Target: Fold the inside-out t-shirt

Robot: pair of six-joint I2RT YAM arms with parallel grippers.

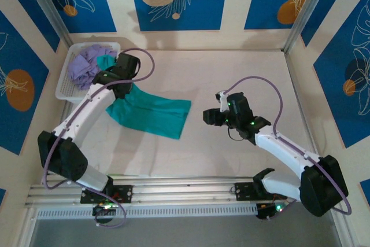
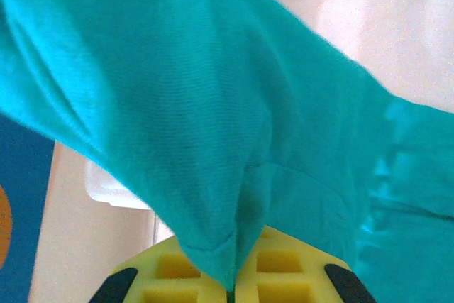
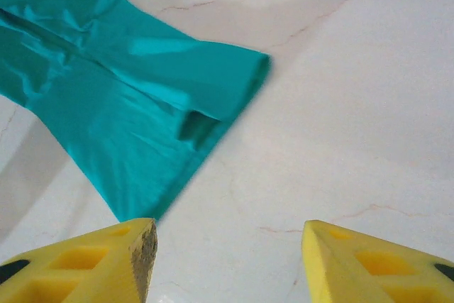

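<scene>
The robot's left gripper will next swing away from the basket and down to let go of the fold over the t-shirt's loose end (image 1: 174, 115), which lies flat below, closer to the right gripper.
The inside-out t-shirt (image 1: 156, 114) is teal-green and lies stretched across the left-middle of the table, one end raised toward the basket. My left gripper (image 1: 122, 80) hangs near the basket's right side, shut on a bunched fold of the t-shirt (image 2: 213, 104). In the left wrist view, cloth is pinched between the yellow pads (image 2: 170, 269) of that gripper (image 2: 234, 285) and drapes over them. My right gripper (image 1: 208, 117) stands open just right of the shirt's free end. In the right wrist view this gripper (image 3: 227, 235) holds nothing, and the t-shirt's (image 3: 106, 90) hem edge lies ahead to the left.
A white mesh basket (image 1: 65, 88) at the back left holds a lavender garment (image 1: 85, 65). Bare pale tabletop (image 1: 248, 73) spreads to the right and back. Patterned blue walls and metal posts enclose the table; a rail (image 1: 185, 188) runs along the near edge.
</scene>
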